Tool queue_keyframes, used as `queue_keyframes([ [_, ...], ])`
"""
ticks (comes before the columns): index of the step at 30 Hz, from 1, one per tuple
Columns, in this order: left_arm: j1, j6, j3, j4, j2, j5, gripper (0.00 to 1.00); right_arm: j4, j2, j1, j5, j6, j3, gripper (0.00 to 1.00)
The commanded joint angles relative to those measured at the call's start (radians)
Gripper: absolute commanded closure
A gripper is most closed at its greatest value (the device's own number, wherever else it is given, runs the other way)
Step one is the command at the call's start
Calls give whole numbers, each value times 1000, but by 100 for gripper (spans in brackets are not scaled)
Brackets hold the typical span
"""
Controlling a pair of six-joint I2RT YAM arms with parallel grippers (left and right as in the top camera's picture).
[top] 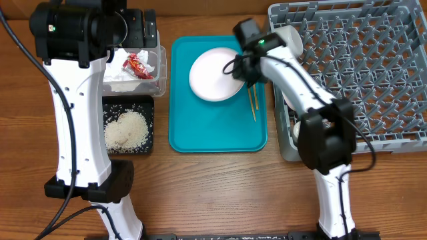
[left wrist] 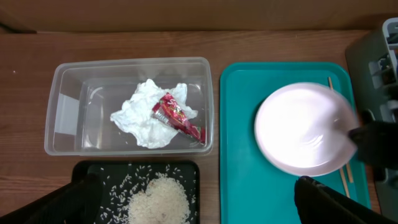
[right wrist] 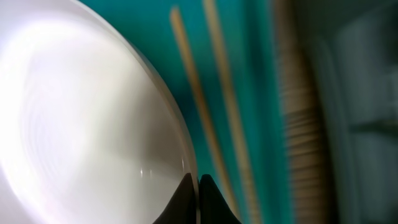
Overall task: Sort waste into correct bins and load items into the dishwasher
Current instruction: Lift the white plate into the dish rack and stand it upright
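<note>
I will next lift my right gripper over the rack's empty wires to its right in the overhead view, then tip the plate (top: 215, 75) upright, lower it and release it.
A round white plate (top: 215, 75) is over the teal tray (top: 217, 137); my right gripper (top: 245, 72) is shut on its right rim, as the right wrist view shows (right wrist: 197, 180). Two wooden chopsticks (top: 253, 105) lie on the tray beside the plate (right wrist: 211, 118). The clear tub (left wrist: 74, 124) holds the white napkin (left wrist: 144, 112) and red wrapper (left wrist: 179, 117). The black tray (left wrist: 118, 171) holds loose rice (left wrist: 160, 198). My left gripper (left wrist: 193, 205) is open above the clear tub, high over the bins. The grey dish rack (top: 360, 73) stands at the right.
A pale dish (top: 288, 107) and a small white cup (top: 294, 131) sit at the rack's left edge, partly hidden by my right arm. Bare wooden table (top: 220, 193) lies in front of the tray.
</note>
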Motion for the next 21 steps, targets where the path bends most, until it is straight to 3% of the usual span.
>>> queue_keyframes([
  [1,-2,2,-1,-2,-13,-8,0,-13,-237,-1,221,-156,96,96],
  [6,-2,2,-1,-2,-13,-8,0,3,-414,-5,623,-278,97,96],
  [8,-2,2,-1,-2,-13,-8,0,26,-445,-28,767,-435,97,96],
  [14,-2,2,-1,-2,-13,-8,0,14,-435,-138,845,-629,64,96],
  [21,-2,2,-1,-2,-13,-8,0,151,-429,-274,841,-692,-93,96],
])
